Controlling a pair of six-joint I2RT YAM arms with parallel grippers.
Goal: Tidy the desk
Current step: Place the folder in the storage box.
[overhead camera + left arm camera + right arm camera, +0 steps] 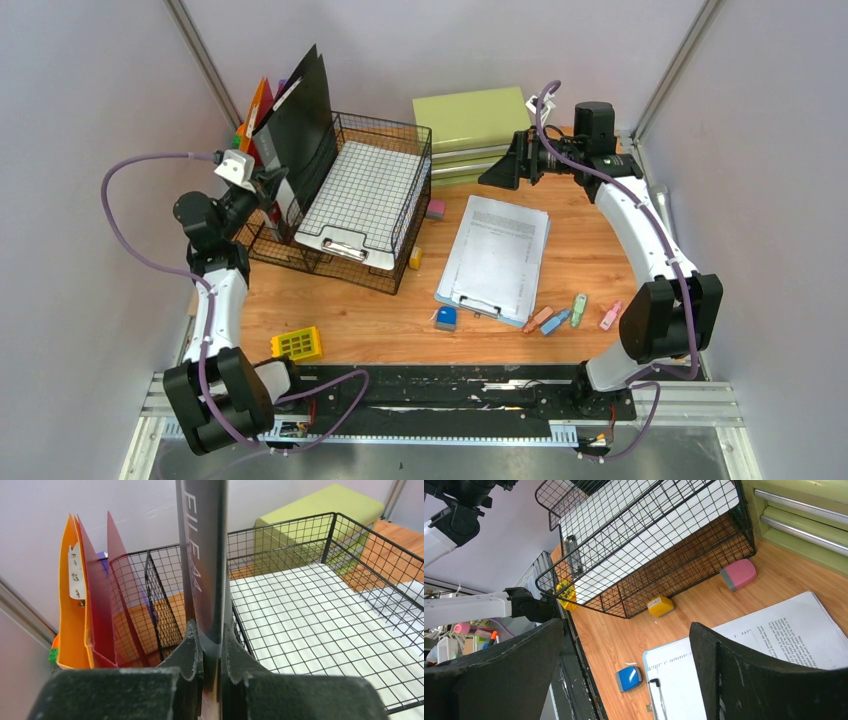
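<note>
The slot [284, 234] between the red folder and the clipboard tray is free, so my left gripper will next lower the black file folder [305, 110] into it and let go.
The desk [400, 320] is a light wood-grain top with a black rail along its near edge. At the back left, my left gripper [262, 185] is shut on the near edge of a black file folder [305, 110]. The folder stands upright, leaning over the wire basket [385, 275]. In the left wrist view the black file folder [202, 555] rises from between my left gripper's [212, 640] jaws, beside orange and red folders [85, 605] in the basket's file slots. My right gripper [497, 172] hovers open at the back, holding nothing; in its own view my right gripper [626, 625] looks down on the desk [624, 635].
A clipboard [360, 195] lies in the basket's tray. A second clipboard with paper [495, 255] lies mid-desk. Around it are a blue block [446, 317], a yellow one [415, 257], a pink one [435, 209], a yellow grid box [297, 344] and several small highlighters [560, 318]. A green drawer cabinet [475, 130] stands at the back.
</note>
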